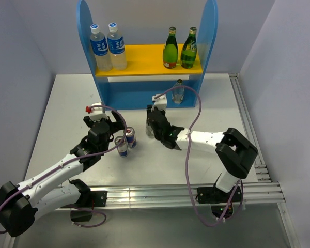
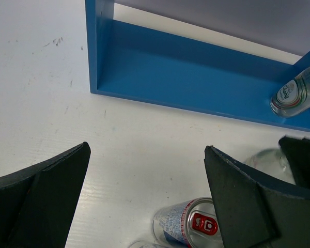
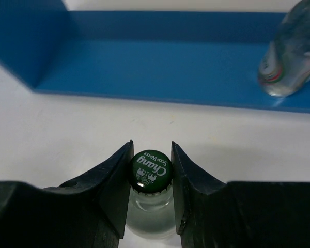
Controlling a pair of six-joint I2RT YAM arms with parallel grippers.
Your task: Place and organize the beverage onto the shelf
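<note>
My right gripper moves outward next over the bare blue board (image 3: 232, 87) beside one small clear bottle standing in the lower bay, and releases the cap.
The blue shelf (image 1: 88, 31) has a yellow upper board (image 1: 144, 54). Two green glass bottles (image 1: 170, 49) (image 1: 189, 49) stand on the board's right part. One small clear bottle (image 1: 179, 92) stands in the lower bay; it also shows in the right wrist view (image 3: 292, 57). My right gripper (image 3: 151, 152) is shut on the green cap of the other small clear bottle (image 3: 151, 172), held upright above the table before the shelf. Two silver-blue-red cans (image 1: 130, 137) (image 1: 122, 148) stand by my left gripper (image 1: 116, 132). It is open and empty; one can (image 2: 188, 227) shows near its right finger.
Two taller clear bottles with blue labels (image 1: 99, 46) (image 1: 116, 45) stand on the left of the yellow board. The shelf's blue bottom board shows in both wrist views. Grey walls close in on both sides. A metal rail (image 1: 248, 124) runs along the table's right edge.
</note>
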